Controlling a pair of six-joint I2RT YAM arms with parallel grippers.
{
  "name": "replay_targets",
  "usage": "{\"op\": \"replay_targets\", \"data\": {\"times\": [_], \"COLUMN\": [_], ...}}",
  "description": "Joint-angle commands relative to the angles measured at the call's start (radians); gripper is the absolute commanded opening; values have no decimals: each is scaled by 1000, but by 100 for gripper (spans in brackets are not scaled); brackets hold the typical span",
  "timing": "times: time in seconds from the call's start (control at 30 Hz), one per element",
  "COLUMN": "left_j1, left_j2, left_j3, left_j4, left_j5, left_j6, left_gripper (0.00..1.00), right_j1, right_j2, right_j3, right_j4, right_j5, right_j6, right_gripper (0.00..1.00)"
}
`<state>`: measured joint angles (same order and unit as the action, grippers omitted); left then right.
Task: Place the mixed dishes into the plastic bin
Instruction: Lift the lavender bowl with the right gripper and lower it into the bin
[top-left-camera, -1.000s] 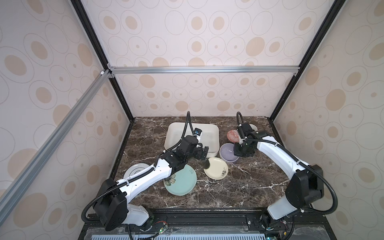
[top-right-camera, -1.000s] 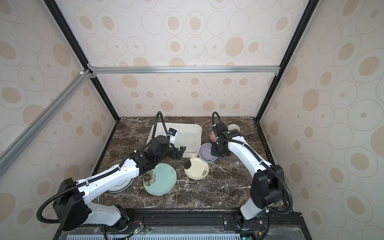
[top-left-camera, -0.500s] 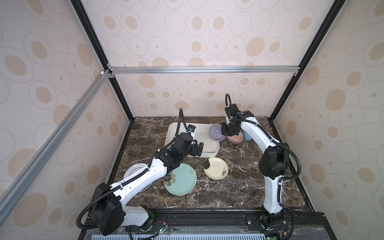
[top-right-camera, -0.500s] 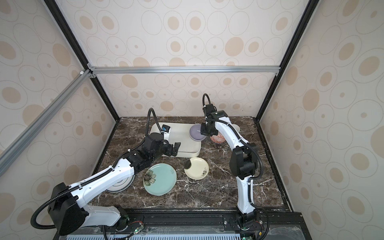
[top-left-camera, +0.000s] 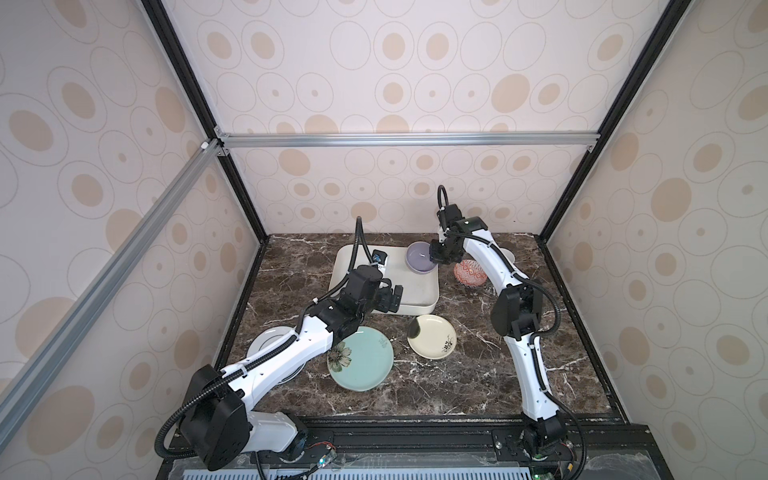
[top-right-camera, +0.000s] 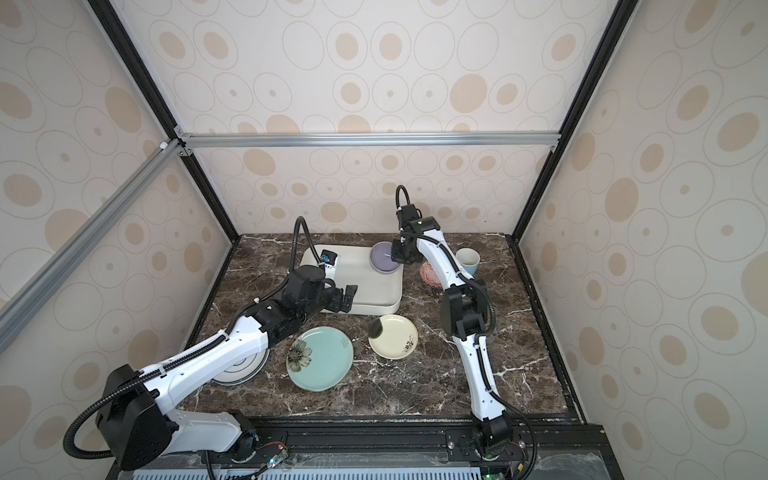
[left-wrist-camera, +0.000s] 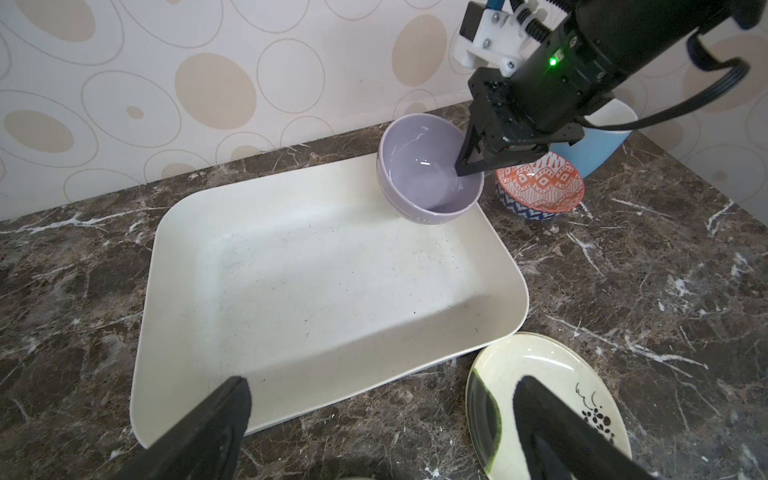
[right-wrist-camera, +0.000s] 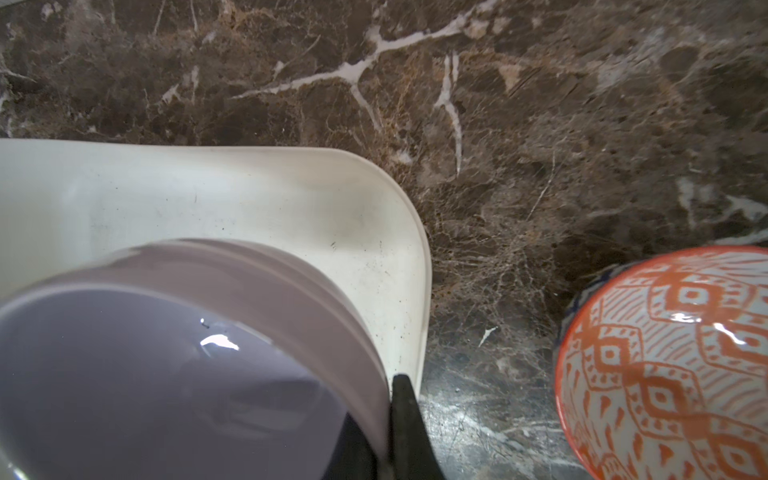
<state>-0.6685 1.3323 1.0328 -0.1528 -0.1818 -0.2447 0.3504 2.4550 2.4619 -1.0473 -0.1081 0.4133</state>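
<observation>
The bin's near corner by the small cream plate has a bare bottom, so my right gripper will next move back and down into it, then let go of the bowl's rim.
The lavender bowl hangs tilted over the far right corner of the white plastic bin. My right gripper is shut on the bowl's rim, one finger inside and one outside. My left gripper stands open and empty over the bin's near edge, by the small cream plate. The red-patterned bowl sits just right of the bin. The teal flower plate lies at the front.
A light-blue mug stands behind the red-patterned bowl at the back right. White blue-rimmed plates lie at the left under my left arm. The enclosure's walls and black posts stand close round the marble table.
My right gripper has carried the lavender bowl from the table beside the cream plate up and back to the bin's far right corner. My left gripper has drawn back slightly towards the left.
</observation>
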Motion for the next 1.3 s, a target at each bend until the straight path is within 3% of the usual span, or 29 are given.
{"op": "replay_targets", "data": {"times": [0.0,0.47,0.97,1.27], "left_j1": [15,23,23,23], "left_j2": [-1,27,44,40], "left_j3": [1,-5,-19,-22], "left_j4": [-4,-5,20,21], "left_j5": [1,33,79,90], "left_j6": [12,7,-9,-14], "left_gripper": [99,99,99,99], "right_j1": [28,42,50,64], "right_j2": [9,89,-106,-126], "right_j3": [51,118,-188,-235], "right_j4": [26,-59,-122,-141], "right_j5": [-32,13,25,45], "right_j6": [-10,-19,-106,-145], "right_gripper": [0,1,1,6]}}
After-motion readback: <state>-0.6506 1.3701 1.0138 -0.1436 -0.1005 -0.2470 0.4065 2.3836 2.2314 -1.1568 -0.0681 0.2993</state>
